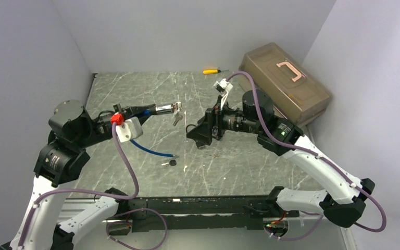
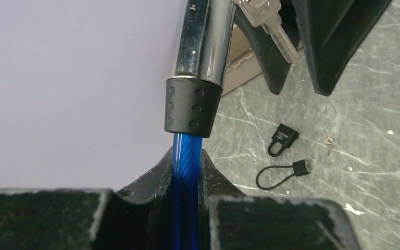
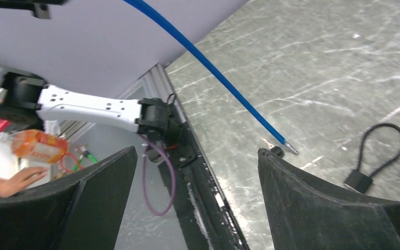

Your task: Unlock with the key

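My left gripper holds the blue cable (image 2: pixel 186 156) and will next lower it to the bare tabletop below and let go of it there, because that patch is clear of other things.
My left gripper (image 1: pixel 147 111) is shut on the blue cable (image 2: pixel 186 156) of a cable lock, just behind its black collar, and holds it above the table. The chrome lock cylinder (image 1: pixel 164 109) points right, with a bunch of keys (image 1: pixel 177 119) hanging at its far end. They also show in the left wrist view (image 2: pixel 272 20). The loose cable end (image 1: pixel 173 155) rests on the table. My right gripper (image 1: pixel 198 136) is open and empty, a short way right of the keys. In the right wrist view (image 3: pixel 195 153) its jaws stand wide apart.
A black-headed key (image 1: pixel 171 163) lies near the cable end. A small black padlock (image 2: pixel 284 139) and a thin black loop lock (image 2: pixel 286 173) lie under the right gripper. A brown toolbox (image 1: pixel 286 83) and a yellow screwdriver (image 1: pixel 211 71) sit at the back.
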{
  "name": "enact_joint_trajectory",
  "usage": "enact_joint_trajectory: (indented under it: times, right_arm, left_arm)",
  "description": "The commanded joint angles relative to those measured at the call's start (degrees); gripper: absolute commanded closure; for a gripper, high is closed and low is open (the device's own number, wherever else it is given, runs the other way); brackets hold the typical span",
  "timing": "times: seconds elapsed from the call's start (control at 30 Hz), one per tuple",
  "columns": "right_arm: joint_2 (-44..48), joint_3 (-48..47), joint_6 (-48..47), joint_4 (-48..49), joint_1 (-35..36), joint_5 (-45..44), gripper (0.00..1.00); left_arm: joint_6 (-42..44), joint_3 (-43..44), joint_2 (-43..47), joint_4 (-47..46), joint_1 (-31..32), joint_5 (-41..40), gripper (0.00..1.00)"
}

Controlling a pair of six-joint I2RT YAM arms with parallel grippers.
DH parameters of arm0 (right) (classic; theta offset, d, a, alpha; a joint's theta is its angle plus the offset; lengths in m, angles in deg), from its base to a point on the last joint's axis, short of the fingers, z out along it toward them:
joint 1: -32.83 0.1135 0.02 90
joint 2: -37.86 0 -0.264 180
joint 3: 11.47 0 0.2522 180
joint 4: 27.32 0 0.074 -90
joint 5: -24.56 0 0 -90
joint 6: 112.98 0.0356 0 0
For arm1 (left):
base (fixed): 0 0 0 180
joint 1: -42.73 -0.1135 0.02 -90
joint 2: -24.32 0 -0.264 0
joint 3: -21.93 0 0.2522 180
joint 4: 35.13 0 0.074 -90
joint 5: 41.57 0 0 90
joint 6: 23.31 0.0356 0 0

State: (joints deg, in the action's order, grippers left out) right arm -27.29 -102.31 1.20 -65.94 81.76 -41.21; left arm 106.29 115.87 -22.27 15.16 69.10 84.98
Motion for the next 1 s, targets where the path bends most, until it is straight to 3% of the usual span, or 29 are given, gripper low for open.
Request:
enact_joint_trajectory:
  times: [0.0, 0.33, 0.63, 0.77, 0.97]
  right_arm:
    - [3.4, 2.5, -2.3, -1.1, -1.1, -6.7, 0.11]
    - [0.7, 11.9, -2.3, -0.4, -5.2, -15.2, 0.04]
    - [-10.7, 14.3, -4.0, 0.5, -6.7, -26.2, 0.13]
    - [-16.6, 12.6, -3.2, 0.1, -9.3, -31.4, 0.23]
    - [-25.1, 12.9, -1.3, 3.1, -12.8, -34.3, 0.58]
  left_arm:
    - [-1.3, 3.7, -1.7, -8.3, 0.2, -1.5, 1.00]
    - [0.6, -0.2, -4.2, -19.3, -2.3, -17.3, 1.00]
    - [-7.7, -3.6, -11.5, -16.4, -21.0, -11.6, 1.00]
    - [-8.8, -6.8, -14.7, -12.0, -24.5, -10.3, 1.00]
    - [-9.0, -13.3, -15.1, -9.0, -26.2, -9.1, 1.00]
